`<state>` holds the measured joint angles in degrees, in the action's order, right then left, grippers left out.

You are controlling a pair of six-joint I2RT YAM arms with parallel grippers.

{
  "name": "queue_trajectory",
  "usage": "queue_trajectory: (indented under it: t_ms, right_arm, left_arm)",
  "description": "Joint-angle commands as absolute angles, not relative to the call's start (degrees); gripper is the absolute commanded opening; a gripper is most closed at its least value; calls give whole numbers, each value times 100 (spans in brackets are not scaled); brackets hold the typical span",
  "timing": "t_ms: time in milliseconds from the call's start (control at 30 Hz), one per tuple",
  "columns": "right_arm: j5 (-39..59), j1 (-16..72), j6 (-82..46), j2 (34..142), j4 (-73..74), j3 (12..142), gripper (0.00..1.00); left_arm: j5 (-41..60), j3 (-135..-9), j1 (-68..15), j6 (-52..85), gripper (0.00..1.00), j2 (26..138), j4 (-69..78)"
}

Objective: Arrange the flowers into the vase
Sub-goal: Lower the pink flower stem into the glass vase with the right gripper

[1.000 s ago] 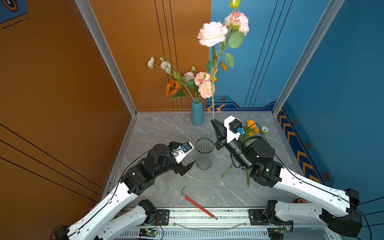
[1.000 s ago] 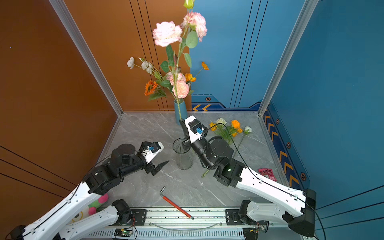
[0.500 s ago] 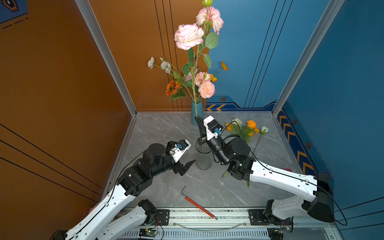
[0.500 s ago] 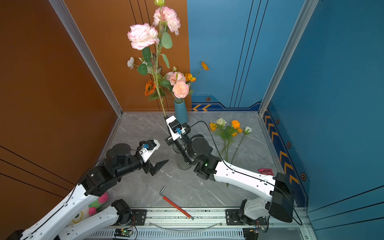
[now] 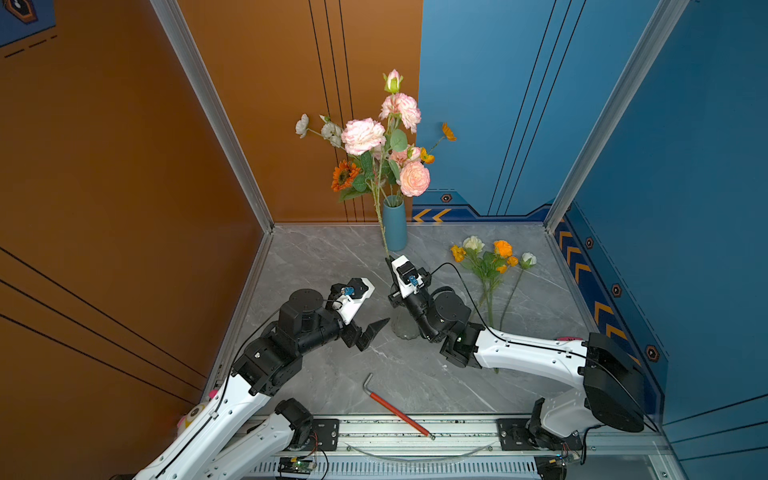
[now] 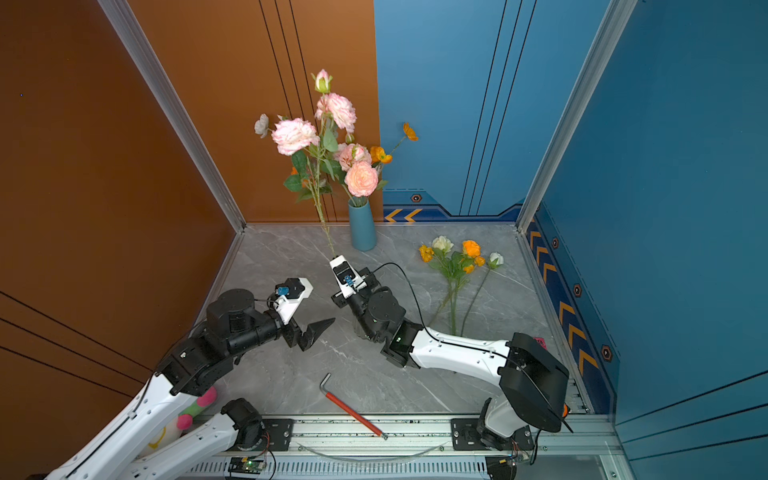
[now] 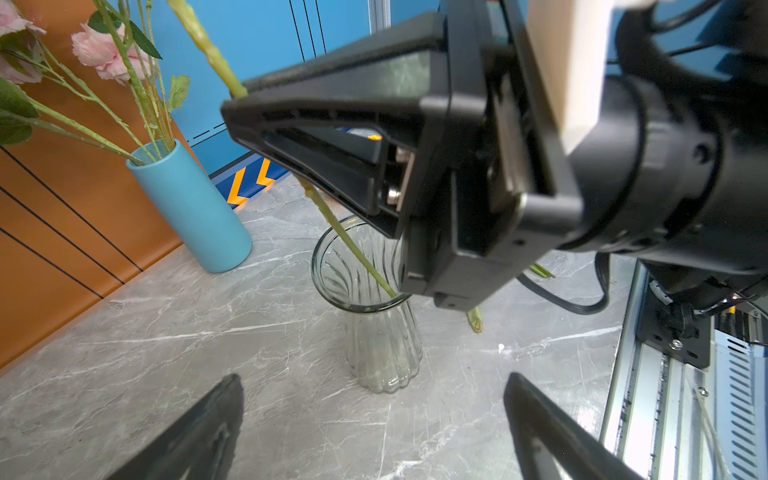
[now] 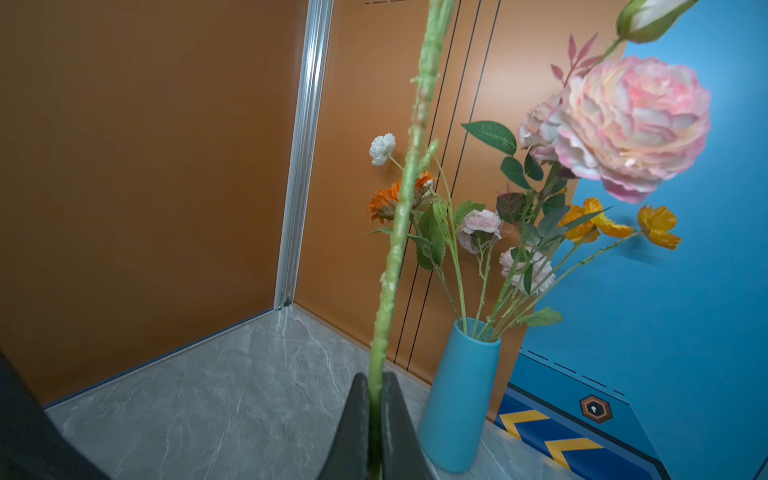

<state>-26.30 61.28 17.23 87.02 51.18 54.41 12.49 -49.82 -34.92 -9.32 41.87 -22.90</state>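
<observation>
My right gripper comes down toward the vase's opening next and releases the green stem [image 8: 399, 232] there, since the stem's lower end already slants inside the vase's rim.
My right gripper [image 5: 389, 260] [image 8: 376, 384] is shut on the green stem [image 8: 399, 232] of a tall flower with pink blooms [image 5: 362, 136] [image 6: 293, 135]. It hangs over the clear glass vase [image 7: 374, 332] [image 5: 401, 329], and the right arm hides most of the vase in both top views. Below the fingers [image 7: 332, 124] the stem's lower end [image 7: 353, 249] slants into the vase mouth. My left gripper [image 5: 372, 332] [image 6: 316, 332] [image 7: 374, 382] stands open and empty, held well above the table beside the vase on its left. More flowers [image 5: 490, 259] [image 6: 457, 259] with orange, yellow and white heads lie on the table at the right.
A blue vase [image 5: 395, 224] [image 6: 363, 226] [image 8: 461, 395] holding a bouquet stands at the back wall, close behind the held stem. A red-handled hex key [image 5: 395, 409] [image 6: 351, 409] lies near the front rail. Orange and blue walls enclose the grey marble table.
My right gripper has carried the pink flower leftward and down, from right of the glass vase to over it. The left arm has barely moved.
</observation>
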Motion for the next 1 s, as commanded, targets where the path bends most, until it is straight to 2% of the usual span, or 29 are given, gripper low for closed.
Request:
queue_trajectory:
  t_ms: [0,533,667,767,967]
  right_arm:
    - [-2932,6100,1513,8776,5607,5169,0]
    - [-3224,6233,1251,9237,6065,4607,3]
    - [-3329,6275,1291,9319,6121,4587,6]
    - [-3374,6286,1288,9305,6135,4563,15]
    - [-3445,6301,1308,9186,6048,4518,19]
  left_arm:
    - [1409,-4911,-3453,-852,98,4144,-2110]
    - [1403,-4869,-3439,-778,98,4174,-2044]
    - [1456,-4887,-3438,-747,98,4197,-2043]
    - [1416,-4871,-3435,-776,98,4173,-2057]
    - [1460,-4885,-3428,-774,98,4176,-2047]
